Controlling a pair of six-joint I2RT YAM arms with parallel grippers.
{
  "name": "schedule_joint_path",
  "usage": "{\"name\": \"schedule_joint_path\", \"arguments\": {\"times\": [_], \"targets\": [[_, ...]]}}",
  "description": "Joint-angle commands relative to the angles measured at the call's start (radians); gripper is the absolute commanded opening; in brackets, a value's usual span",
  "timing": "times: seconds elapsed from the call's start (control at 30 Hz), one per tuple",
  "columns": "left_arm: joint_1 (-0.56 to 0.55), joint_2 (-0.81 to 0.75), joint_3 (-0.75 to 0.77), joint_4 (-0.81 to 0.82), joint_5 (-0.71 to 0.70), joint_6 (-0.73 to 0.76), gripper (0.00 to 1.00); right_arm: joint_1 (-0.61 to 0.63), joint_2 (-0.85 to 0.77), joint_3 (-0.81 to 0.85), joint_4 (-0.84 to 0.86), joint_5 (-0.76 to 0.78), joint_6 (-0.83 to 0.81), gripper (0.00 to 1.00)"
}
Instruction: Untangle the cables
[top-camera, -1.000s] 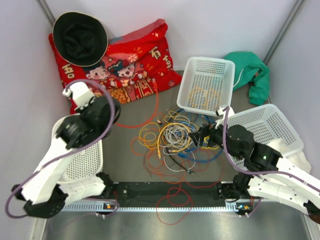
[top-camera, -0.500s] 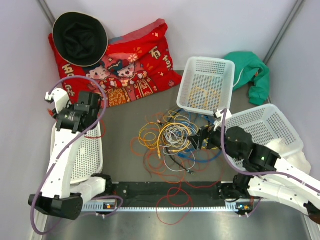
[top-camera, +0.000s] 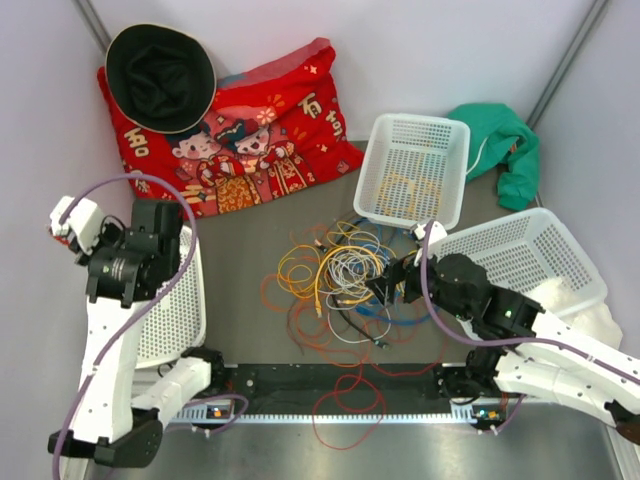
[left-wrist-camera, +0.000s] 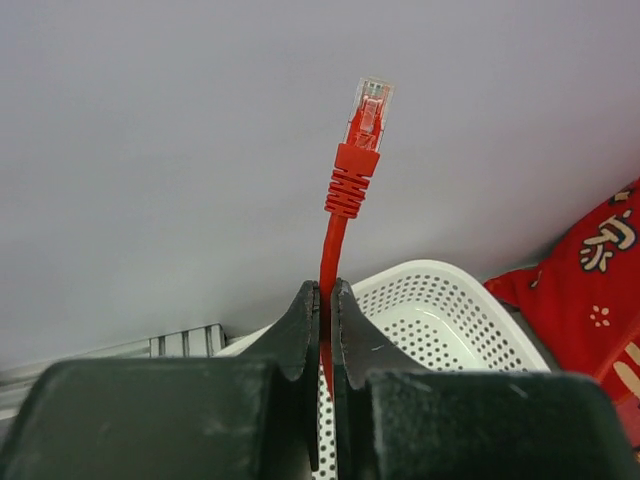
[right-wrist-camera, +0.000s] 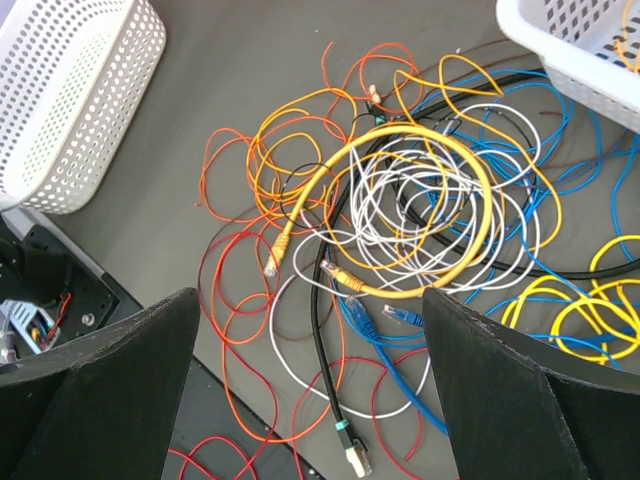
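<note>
The white basket by the wall stands empty beneath the held red cable, so my left gripper will next move down over it and open its fingers.
The cables (top-camera: 338, 277) lie in a tangled pile of yellow, orange, red, white, blue and black loops at the middle of the table. My left gripper (left-wrist-camera: 325, 292) is shut on a red cable (left-wrist-camera: 340, 200) whose clear plug end stands up above the jaws, against the left wall. My right gripper (top-camera: 387, 286) hangs open over the right side of the pile. In the right wrist view a thick yellow loop (right-wrist-camera: 481, 170), a blue plug (right-wrist-camera: 358, 318) and a black cable's plug (right-wrist-camera: 352, 456) lie between and below its fingers (right-wrist-camera: 110, 390), none touched.
Three white baskets stand around the pile: left (top-camera: 168, 322), back (top-camera: 415, 165) with yellow cable inside, and right (top-camera: 530, 252). A red cushion (top-camera: 255, 130) with a black hat (top-camera: 160, 72) lies back left, green cloth (top-camera: 503, 140) back right. Red cable loops over the front rail (top-camera: 340, 385).
My left arm has swung left and slightly to the front, toward the wall, carrying the red cable away from the pile. My right gripper has crept slightly left over the pile, still open.
</note>
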Motion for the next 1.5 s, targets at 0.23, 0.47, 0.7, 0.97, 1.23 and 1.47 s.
{"name": "schedule_joint_path", "arguments": {"times": [0.23, 0.47, 0.7, 0.97, 1.23, 1.47], "targets": [[0.161, 0.026, -0.287, 0.012, 0.231, -0.002, 0.00, 0.008, 0.014, -0.028, 0.099, -0.047, 0.044, 0.91], [0.279, 0.065, -0.330, 0.104, 0.386, 0.023, 0.00, 0.010, -0.021, -0.031, 0.057, -0.033, 0.052, 0.91], [0.313, 0.087, -0.310, 0.141, 0.513, 0.044, 0.90, 0.010, -0.020, -0.029, 0.054, -0.028, 0.050, 0.91], [0.312, 0.073, -0.195, 0.251, 0.909, 0.182, 0.99, 0.010, 0.006, -0.024, 0.065, -0.036, 0.049, 0.91], [0.037, -0.146, -0.498, 0.579, 1.399, 0.151, 0.99, 0.010, 0.023, -0.006, 0.025, -0.031, 0.055, 0.91], [-0.488, -0.050, -0.617, 0.699, 1.246, 0.060, 0.99, 0.010, 0.048, -0.002, 0.002, -0.022, 0.063, 0.90]]}}
